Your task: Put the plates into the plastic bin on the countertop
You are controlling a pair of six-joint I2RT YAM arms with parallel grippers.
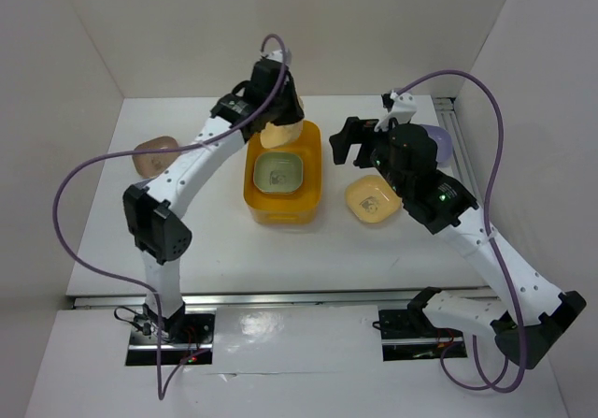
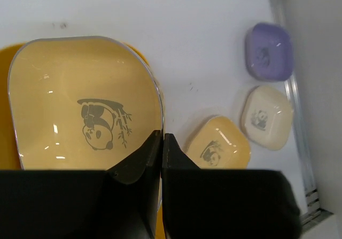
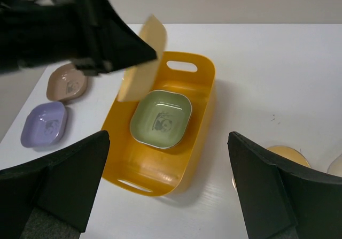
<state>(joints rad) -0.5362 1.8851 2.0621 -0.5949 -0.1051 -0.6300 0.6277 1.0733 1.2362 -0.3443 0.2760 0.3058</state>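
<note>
The pale yellow plate is still hanging tilted above the bin (image 1: 313, 186), so the robot's left gripper will next lower that plate in over the green plate (image 1: 278, 172).
My left gripper (image 1: 279, 119) is shut on the rim of a pale yellow plate (image 1: 277, 136) and holds it tilted above the far end of the yellow-orange plastic bin (image 1: 313, 186). In the left wrist view the shut gripper (image 2: 162, 138) pinches that plate (image 2: 80, 105) at its edge. A green plate (image 1: 278, 172) lies flat in the bin, also in the right wrist view (image 3: 160, 118). My right gripper (image 1: 348, 143) is open and empty, just right of the bin; in its own view the bin (image 3: 171, 185) is seen ahead, between the open fingers (image 3: 155, 169).
On the white countertop (image 1: 234, 250), a yellow plate (image 1: 372, 199) lies right of the bin, with a lavender plate (image 1: 443, 143) partly under my right arm and a cream plate (image 2: 265, 116). A taupe plate (image 1: 154, 154) and another lavender plate (image 3: 45, 124) lie left. A metal rail (image 1: 467, 156) runs along the right edge.
</note>
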